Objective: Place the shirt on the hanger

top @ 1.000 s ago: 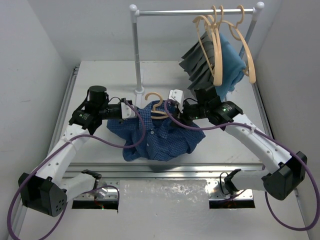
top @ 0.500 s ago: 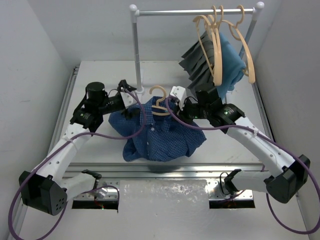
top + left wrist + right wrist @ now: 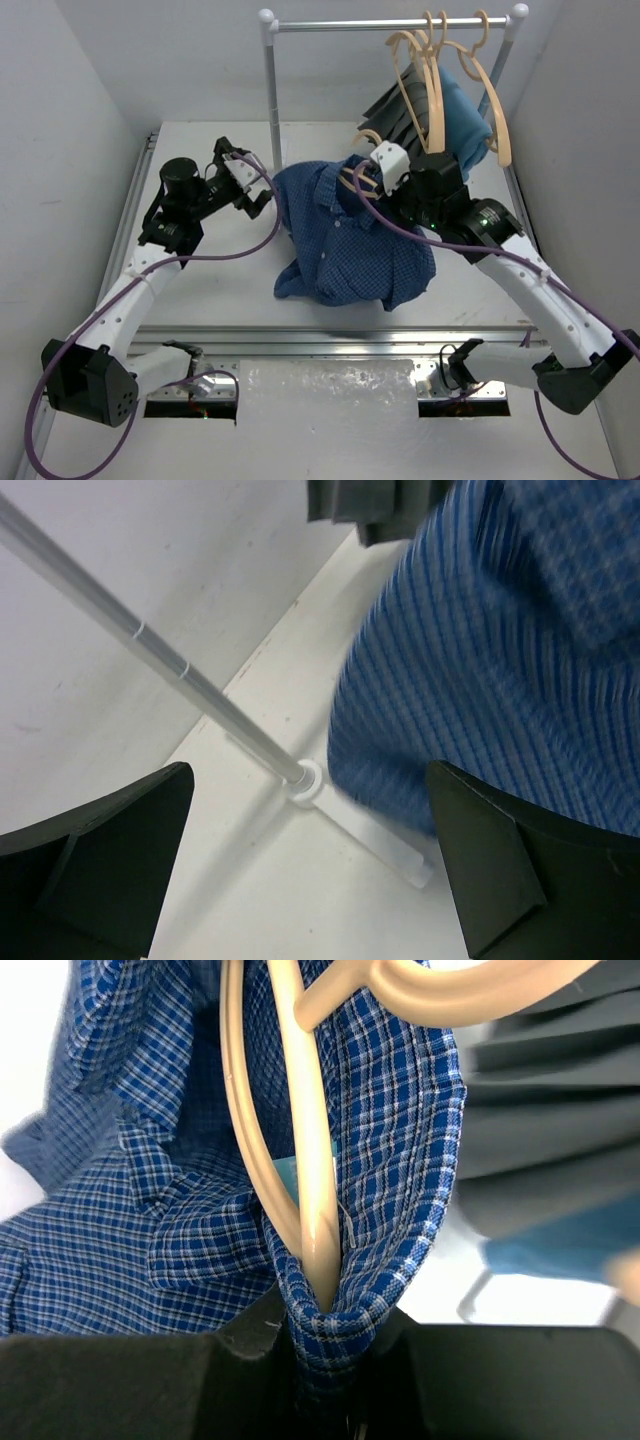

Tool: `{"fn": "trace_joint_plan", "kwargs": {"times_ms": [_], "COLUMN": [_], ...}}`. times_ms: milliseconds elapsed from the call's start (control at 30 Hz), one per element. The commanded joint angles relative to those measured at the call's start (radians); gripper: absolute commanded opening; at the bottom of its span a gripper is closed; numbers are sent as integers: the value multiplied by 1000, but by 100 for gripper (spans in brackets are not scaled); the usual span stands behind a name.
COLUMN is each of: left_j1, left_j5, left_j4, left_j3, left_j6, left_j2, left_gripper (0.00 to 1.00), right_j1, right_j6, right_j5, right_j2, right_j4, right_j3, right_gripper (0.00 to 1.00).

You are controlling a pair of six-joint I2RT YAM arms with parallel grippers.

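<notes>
I should raise my right gripper outward, hook the hanger over the bar's bare part (image 3: 376,24) and release it, since that part of the bar is above and outward of the gripper.
The dark blue checked shirt (image 3: 350,245) hangs bunched from the tan hanger (image 3: 357,178), its lower part resting on the table. My right gripper (image 3: 378,172) is shut on a fold of shirt (image 3: 150,1240) wrapped over the hanger (image 3: 310,1160) arm. In the right wrist view the cloth and the arm's end run down between the jaws of that gripper (image 3: 335,1345). My left gripper (image 3: 240,182) stands open to the left of the shirt, apart from it. In its wrist view the left gripper (image 3: 305,880) is empty, with the shirt (image 3: 500,660) blurred at the upper right.
A clothes rail (image 3: 390,22) crosses the back on a white pole (image 3: 272,90), whose base (image 3: 305,780) lies just ahead of my left gripper. On the rail hang several tan hangers (image 3: 432,80), a grey pleated garment (image 3: 398,120) and a lighter blue cloth (image 3: 465,125). Walls close in on both sides.
My left gripper has opened, let go of the shirt and drawn back to the left. My right gripper has carried the hanger and shirt up and to the right, toward the rail.
</notes>
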Motion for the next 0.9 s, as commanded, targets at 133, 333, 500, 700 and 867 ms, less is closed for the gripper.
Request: {"fn": "trace_joint_plan", "kwargs": {"times_ms": [133,333,500,700,867], "left_j1": [19,19,19,19,19], "left_j5": [4,-2,-26,-19,-2], "left_j4": [21,-5,-60,-63,-77], "left_j3": [21,33,24,18,49], "left_j6": [-46,-58,-35,-31,-58], "left_j2": [0,-11,-23,-28,-10], "left_gripper": [100,99,100,99,99], "right_j1": [-7,-7,-7,-7,-2], "right_j6": [154,238,306,246,76], "right_j5": [163,87,26,236,515], "right_j2": [78,214,180,258,456], "right_j4": [-121,-191,-56,-89,-164], "right_j3": [406,523,440,478,755], "right_gripper": [0,0,0,0,0]}}
